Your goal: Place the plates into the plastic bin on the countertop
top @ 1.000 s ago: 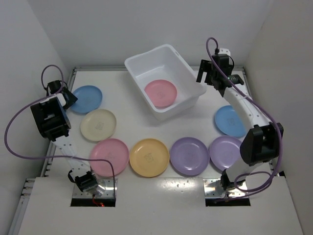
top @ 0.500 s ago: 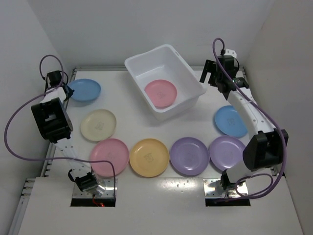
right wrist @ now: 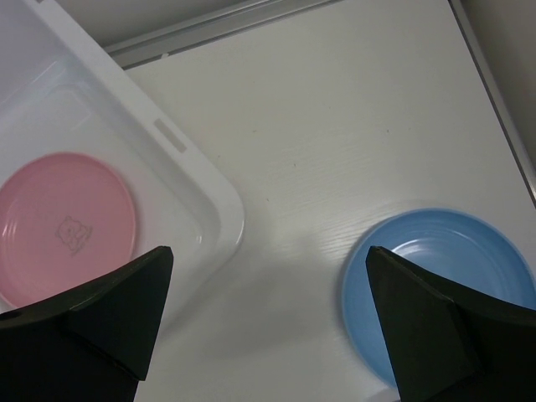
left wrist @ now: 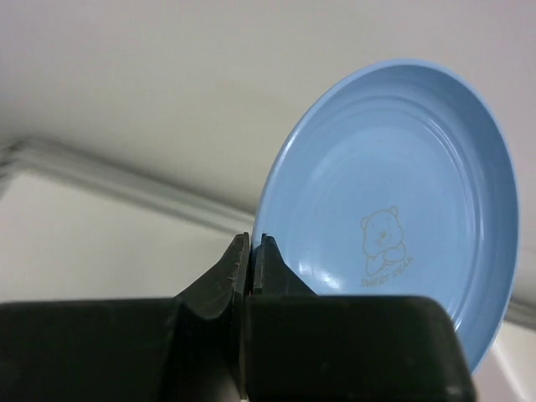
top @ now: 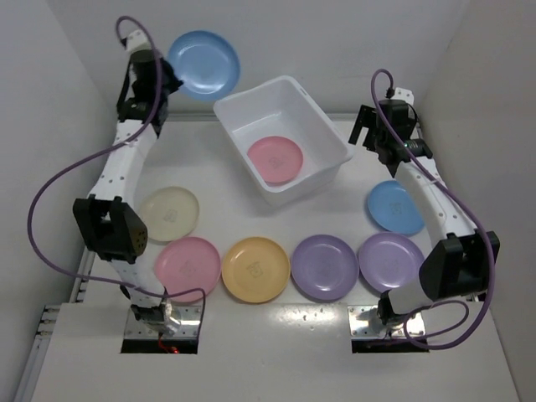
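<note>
I will swing my left gripper to the plastic bin next, tip it down and lower it over the pink plate inside (top: 276, 159).
My left gripper (top: 164, 80) is shut on the rim of a light blue plate (top: 203, 65), held high and tilted up on edge, left of the plastic bin (top: 251, 94). The left wrist view shows the jaws closed on that plate's (left wrist: 394, 209) edge. One pink plate (top: 275, 159) lies flat inside the bin. On the countertop (top: 209, 167) lie a cream plate (top: 170, 213), a pink plate (top: 188, 268), a yellow plate (top: 255, 269), two purple plates (top: 324, 267) (top: 387, 261) and a second blue plate (top: 394, 207). My right gripper (top: 367, 136) hangs open and empty between the bin's right corner (right wrist: 209, 193) and that blue plate (right wrist: 444, 285).
White walls close in the countertop at the back and on both sides. Two metal mounting plates (top: 188, 318) (top: 362, 320) carry the arm bases at the near edge. A raised ledge (top: 159, 119) runs along the back behind the bin.
The left gripper shut on the blue plate at the back left and lifted it high, toward the bin's left side. The right arm drifted a little to the right, still open.
</note>
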{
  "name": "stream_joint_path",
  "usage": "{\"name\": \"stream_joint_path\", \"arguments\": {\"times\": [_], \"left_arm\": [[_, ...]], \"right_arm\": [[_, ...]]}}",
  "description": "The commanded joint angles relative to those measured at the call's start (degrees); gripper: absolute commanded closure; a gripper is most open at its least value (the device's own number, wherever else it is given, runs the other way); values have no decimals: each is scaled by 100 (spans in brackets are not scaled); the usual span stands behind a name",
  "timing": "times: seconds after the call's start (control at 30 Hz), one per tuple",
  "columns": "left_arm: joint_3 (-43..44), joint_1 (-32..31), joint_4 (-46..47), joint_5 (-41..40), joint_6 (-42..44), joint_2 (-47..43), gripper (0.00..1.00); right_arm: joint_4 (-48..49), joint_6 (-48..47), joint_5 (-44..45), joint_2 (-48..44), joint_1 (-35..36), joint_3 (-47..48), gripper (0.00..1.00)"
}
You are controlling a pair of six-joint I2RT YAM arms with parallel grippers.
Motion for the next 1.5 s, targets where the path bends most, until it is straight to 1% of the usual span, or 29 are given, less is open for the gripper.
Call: {"name": "stream_joint_path", "arguments": {"times": [0.0, 0.03, 0.07, 0.1, 0.13, 0.17, 0.2, 0.4, 0.43, 0.47, 0.53, 0.6, 0.67, 0.7, 0.73, 0.83, 0.87, 1.03, 1.1, 1.13, 1.17, 1.23, 1.27, 1.33, 1.37, 1.4, 1.47], "left_arm": [[700, -925, 131, 235, 398, 707, 100], [1259, -1145, -148, 183, 468, 953, 100], [1587, -1521, -316, 182, 617, 1486, 100], [1921, -1673, -491, -44, 618, 1744, 100], [2403, -1883, -719, -46, 671, 1955, 100], [2512, -1946, -722, -46, 671, 2105, 100], [2513, -1947, -722, -46, 575, 2264, 100], [1933, -2078, -722, -55, 372, 2204, 100], [1933, -2079, -722, -3, 442, 2291, 100], [1933, -2244, -722, -2, 495, 2370, 100], [1994, -2350, -722, -72, 548, 2563, 100], [2266, -2412, -1011, -134, 487, 2888, 100], [2320, -2413, -1152, -432, 364, 3029, 100], [2320, -2413, -1152, -494, 364, 3082, 95], [2320, -2413, -1152, -494, 285, 3152, 86], [2320, -2413, -1275, -608, 215, 3275, 80], [2320, -2413, -1336, -687, 118, 3276, 78], [2372, -2351, -1399, -688, -5, 3496, 78], [2425, -2351, -1459, -688, -6, 3644, 74], [2486, -2351, -1460, -688, -67, 3645, 72], [2487, -2351, -1460, -688, -67, 3645, 60], [2487, -2351, -1460, -749, -67, 3592, 53], [2487, -2351, -1460, -749, -67, 3514, 40], [2644, -2351, -1460, -688, -6, 3330, 25], [2645, -2351, -1460, -688, 64, 3250, 7], [2697, -2351, -1460, -627, 134, 3154, 0], [2698, -2351, -1399, -626, 274, 2786, 0]], "right_arm": [[193, 85, 189, -237, -89, -66, 0], [193, 85, 189, -237, -89, -66, 0], [193, 85, 189, -237, -89, -66, 0], [193, 85, 189, -237, -150, -66, 0], [193, 85, 242, -237, -151, -66, 0], [193, 85, 242, -237, -151, -118, 0], [141, 85, 242, -237, -203, -118, 0], [88, 85, 242, -237, -317, -171, 0], [88, 85, 242, -237, -318, -171, 0], [88, 85, 173, -237, -318, -171, 0], [88, 85, 172, -175, -370, -171, 0], [36, 85, 172, -62, -423, -102, 0], [-53, 208, 347, 0, -475, -101, 0], [-105, 382, 417, 53, -476, -101, 0], [-105, 462, 531, 53, -528, -101, 0], [-254, 699, 707, 185, -660, -101, 0], [-307, 700, 760, 246, -721, -101, 0], [-439, 823, 822, 247, -915, -162, 0], [-439, 823, 734, 247, -994, -267, 0], [-492, 902, 734, 247, -995, -320, 0], [-492, 902, 734, 247, -1047, -321, 0], [-492, 902, 559, 299, -1108, -487, 0], [-492, 833, 498, 299, -1109, -540, 0], [-544, 763, 304, 482, -1161, -601, 0], [-597, 710, 217, 588, -1162, -602, 0], [-650, 709, 103, 694, -1214, -550, 0], [-703, 709, -134, 1001, -1214, -549, 0]]}}
